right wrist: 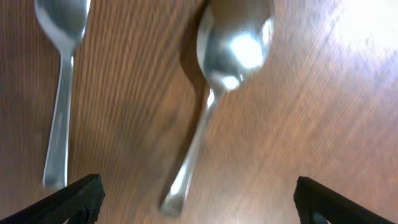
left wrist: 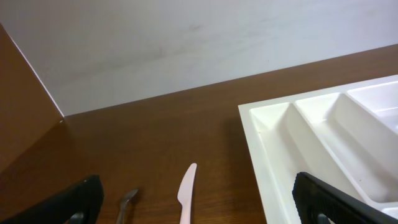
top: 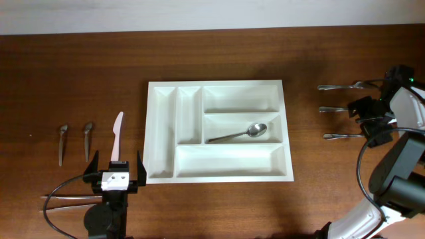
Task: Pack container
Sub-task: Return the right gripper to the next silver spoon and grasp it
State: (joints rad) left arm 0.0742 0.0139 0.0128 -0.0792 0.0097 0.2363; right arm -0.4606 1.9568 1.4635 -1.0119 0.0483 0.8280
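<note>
I will bring my right gripper down to the spoon's handle beside the spoon's bowl next, since the spoon is between my open fingers but still below them.
The white five-compartment container (top: 216,84) lies mid-table, and one metal spoon (top: 239,135) is in its middle right compartment. My left gripper (top: 115,174) is open and empty just left of the container's front left corner (left wrist: 261,130). A pale plastic knife (top: 117,136) lies ahead of it, between its fingers in the left wrist view (left wrist: 185,196). My right gripper (top: 369,121) is open and empty, low over metal utensils at the far right. Its wrist view shows a spoon (right wrist: 227,56) lying between the open fingers (right wrist: 199,205), untouched.
Two small metal utensils (top: 63,143) (top: 87,139) lie left of the knife. Thin metal pieces (top: 66,198) lie by the left arm's base. Three metal utensils (top: 342,87) (top: 335,109) (top: 342,136) lie in a row at the right. A second spoon (right wrist: 62,74) shows beside the first.
</note>
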